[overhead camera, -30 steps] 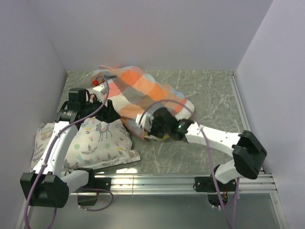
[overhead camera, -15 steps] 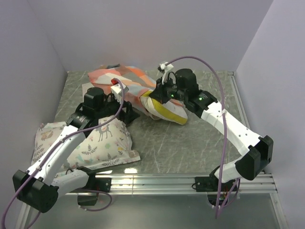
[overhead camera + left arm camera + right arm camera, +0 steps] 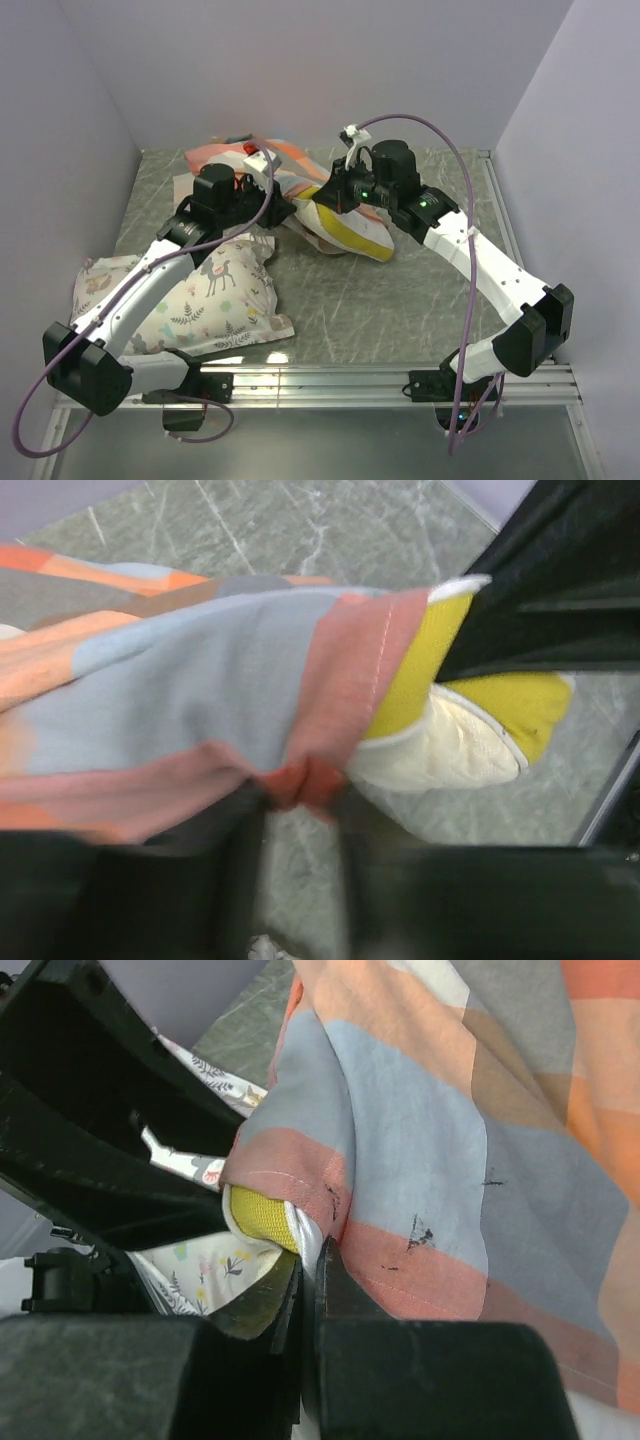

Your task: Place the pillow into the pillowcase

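The tabletop is bare below my right gripper and to its right in the top view, so I should pull the pillow's edge down that way and let go of it.
The pillow [image 3: 356,233] lies at mid-table, cream with a yellow band, its left end inside the checked pillowcase [image 3: 292,182]. My right gripper [image 3: 326,197] is shut on the pillow's white edge [image 3: 305,1232], right at the pillowcase hem [image 3: 300,1175]. The yellow band [image 3: 258,1215] shows just left of the jaws. My left gripper [image 3: 277,200] sits at the case's mouth. Its blurred fingers [image 3: 245,865] stand apart, with a bunched orange fold of pillowcase [image 3: 305,780] between their tips. The pillow's end [image 3: 450,755] sticks out of the case to the right.
A white pillow printed with flowers and deer [image 3: 205,295] lies at the front left under my left arm. Lilac walls close in the left, back and right. An aluminium rail [image 3: 330,380] runs along the near edge.
My right arm has lifted the pillow's edge up from near mid-table. My left gripper has moved right to the pillowcase mouth, and its jaws have narrowed.
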Controlling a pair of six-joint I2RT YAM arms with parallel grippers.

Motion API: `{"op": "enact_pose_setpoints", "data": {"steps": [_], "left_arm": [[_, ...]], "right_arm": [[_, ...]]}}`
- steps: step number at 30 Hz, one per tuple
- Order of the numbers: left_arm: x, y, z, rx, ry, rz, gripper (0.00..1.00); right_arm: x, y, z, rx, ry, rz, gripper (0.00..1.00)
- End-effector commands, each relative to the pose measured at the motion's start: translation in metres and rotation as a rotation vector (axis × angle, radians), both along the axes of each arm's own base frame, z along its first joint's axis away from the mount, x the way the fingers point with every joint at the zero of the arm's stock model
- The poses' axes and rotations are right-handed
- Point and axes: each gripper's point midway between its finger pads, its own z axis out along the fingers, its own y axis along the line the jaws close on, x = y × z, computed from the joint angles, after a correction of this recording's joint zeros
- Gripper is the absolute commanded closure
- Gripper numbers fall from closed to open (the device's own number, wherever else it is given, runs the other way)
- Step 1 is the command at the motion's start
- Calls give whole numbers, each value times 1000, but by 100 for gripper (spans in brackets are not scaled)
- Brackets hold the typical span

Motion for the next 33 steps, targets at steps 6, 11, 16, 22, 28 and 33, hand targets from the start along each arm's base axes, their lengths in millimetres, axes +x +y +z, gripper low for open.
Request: {"op": "enact_pose_setpoints", "data": {"steps": [6,11,16,22,28,33], "left_arm": [[-55,-19,56,12,-190,-308,100],[-108,-102,110,-119,-65,-712,100],[-88,-144,137,-198,-65,-804,100],[-42,-149,142,-219,-29,-752,100],[11,-154,131,-198,-43,-679,100],[2,-165,186,-297,-152,-713,100]], "right_arm": [[14,-8,45,90,-86,-69,100],[21,2,42,136,11,-94,100],[44,-23,49,258,163,-194,100],[46,-96,-15,357,466,-401,100],[4,-168,-157,371,881,-614,100],[-13,-112,-102,411,788,-304,100]]}}
